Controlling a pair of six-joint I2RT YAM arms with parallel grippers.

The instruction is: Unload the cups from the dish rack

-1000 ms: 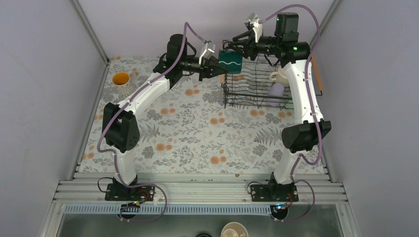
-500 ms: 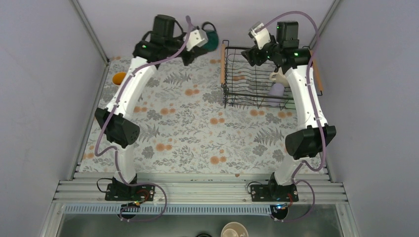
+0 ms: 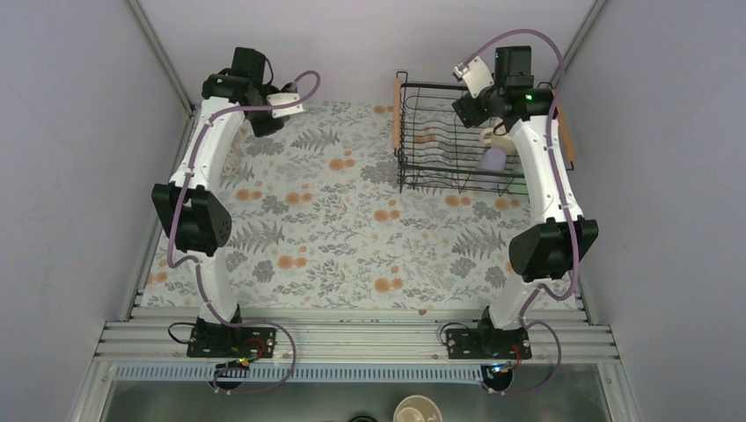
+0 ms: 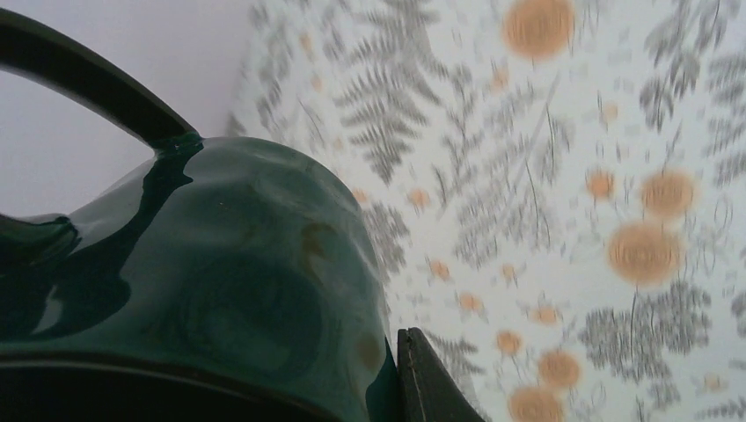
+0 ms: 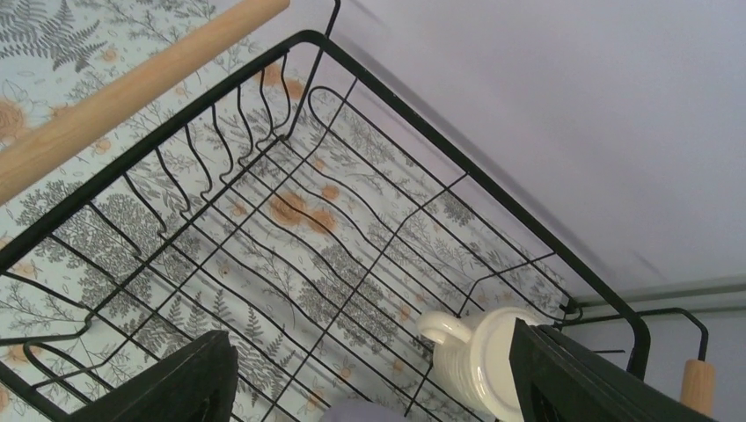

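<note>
To get the dark green mug onto the floral tablecloth, my left gripper will lower the mug to that open patch first, then release it.
My left gripper (image 3: 262,123) is shut on the dark green mug (image 4: 220,281), held above the floral tablecloth at the far left back; one finger (image 4: 428,382) presses its side. In the top view the mug is hidden under the wrist. The black wire dish rack (image 3: 440,132) stands at the back right. Inside it are the cream mug (image 3: 494,137), standing upside down, and the lavender tumbler (image 3: 493,163), just showing at the right wrist view's bottom edge (image 5: 361,413). My right gripper (image 3: 464,107) is open and empty above the rack. The floral mug and mint cup are only partly in view.
The rack's wooden handles (image 5: 132,88) run along its left and right sides. Grey walls close in the back and both sides. A tan handleless cup (image 3: 416,411) sits below the table's near edge, by the metal rail (image 3: 352,338).
My left arm has swung from the middle back to the far left corner, carrying the dark green mug. My right gripper has opened wider above the rack, shifting right.
</note>
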